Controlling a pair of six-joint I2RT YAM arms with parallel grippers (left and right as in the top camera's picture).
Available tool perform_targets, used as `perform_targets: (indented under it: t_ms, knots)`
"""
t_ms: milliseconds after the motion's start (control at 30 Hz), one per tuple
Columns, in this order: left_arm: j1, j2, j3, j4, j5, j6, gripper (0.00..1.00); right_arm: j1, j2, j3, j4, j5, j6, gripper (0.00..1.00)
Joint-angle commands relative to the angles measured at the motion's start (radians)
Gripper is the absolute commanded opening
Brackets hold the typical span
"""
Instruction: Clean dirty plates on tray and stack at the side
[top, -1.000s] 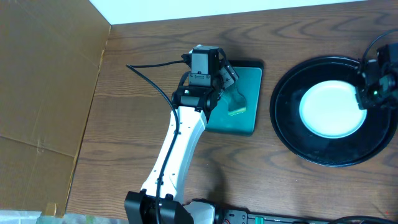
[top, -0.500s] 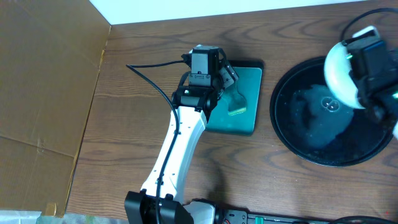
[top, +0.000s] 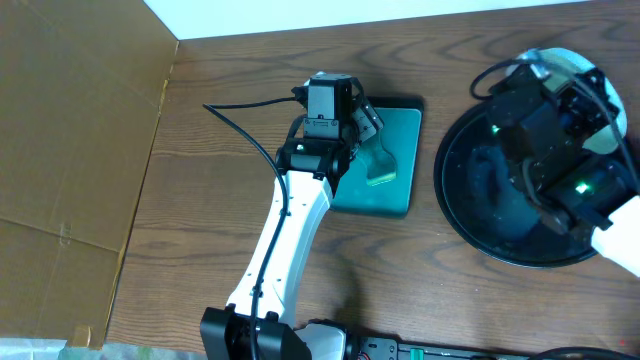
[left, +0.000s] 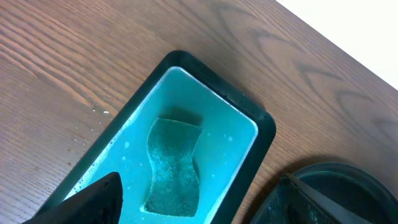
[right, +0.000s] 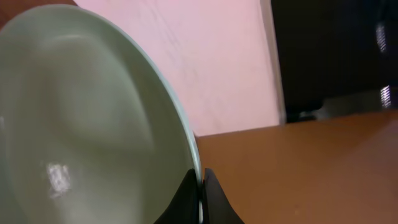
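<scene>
My right gripper will swing down to its right in the overhead view, onto the other plate lying past the black tray, and release the lifted plate.
My right gripper (right: 200, 194) is shut on the rim of a pale white plate (right: 81, 124) and holds it tilted on edge in the air. From overhead, the plate (top: 565, 60) shows behind the right arm, above the far rim of the black tray (top: 470, 200). The tray shows no plate on its visible part. No other plates are in view. My left gripper (left: 205, 214) is open and empty, hovering over a green sponge (left: 174, 165) in the teal tray (left: 249, 118). From overhead, the left gripper (top: 372, 135) is just behind the sponge (top: 381, 172).
The teal rectangular tray (top: 400, 125) lies left of the black tray with a strip of wood between them. A cardboard wall (top: 70, 150) stands along the left. A white edge runs along the table's back. The black tray's rim (left: 336, 174) shows in the left wrist view.
My right gripper lifted the plate off the black tray and swung it up toward the back right, tilting it on edge. The right arm now hangs over the tray. The left arm has not moved.
</scene>
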Motion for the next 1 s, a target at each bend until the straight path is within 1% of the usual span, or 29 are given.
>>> perform_targets:
  t_ms: [0,67,133,233,300,400,433,467,500,567,633,733,833,867,967]
  knots:
    - [0.004,0.001,0.009,-0.003,-0.009,0.002,0.8,0.029,0.0,0.013,0.013,0.069,-0.103,0.01]
    - [0.004,0.001,0.009,-0.003,-0.009,0.002,0.8,0.029,0.0,0.013,0.013,0.069,-0.088,0.01]
    - [0.004,0.001,0.009,-0.003,-0.009,0.002,0.8,0.02,0.0,0.013,0.012,0.059,-0.027,0.01]
    - [0.004,0.001,0.009,-0.003,-0.009,0.002,0.8,-0.024,0.0,0.013,-0.003,-0.031,0.143,0.01]
    - [0.004,0.001,0.009,-0.003,-0.009,0.002,0.8,-0.087,0.0,0.013,-0.044,-0.177,0.272,0.01]
    - [0.004,0.001,0.009,-0.003,-0.009,0.002,0.8,-0.236,0.0,0.013,-0.12,-0.478,0.451,0.01]
    - [0.004,0.001,0.009,-0.003,-0.009,0.002,0.8,-0.326,0.002,0.013,-0.148,-0.614,0.526,0.01]
    - [0.004,0.001,0.009,-0.003,-0.009,0.002,0.8,-0.381,0.003,0.013,-0.157,-0.688,0.562,0.01]
    - [0.004,0.001,0.009,-0.003,-0.009,0.002,0.8,-0.515,0.011,0.013,-0.16,-0.858,0.628,0.01]
    - [0.004,0.001,0.009,-0.003,-0.009,0.002,0.8,-0.648,0.027,0.013,-0.147,-1.013,0.683,0.01]
    - [0.004,0.001,0.009,-0.003,-0.009,0.002,0.8,-0.774,0.054,0.013,-0.13,-1.127,0.747,0.01]
    - [0.004,0.001,0.009,-0.003,-0.009,0.002,0.8,-0.934,0.119,0.013,-0.108,-1.203,0.859,0.01]
    - [0.004,0.001,0.009,-0.003,-0.009,0.002,0.8,-1.046,0.208,0.013,-0.072,-1.208,0.937,0.01]
    - [0.004,0.001,0.009,-0.003,-0.009,0.002,0.8,-1.081,0.253,0.013,-0.044,-1.214,0.958,0.01]
    - [0.004,0.001,0.009,-0.003,-0.009,0.002,0.8,-1.142,0.362,0.013,0.036,-1.248,0.962,0.01]
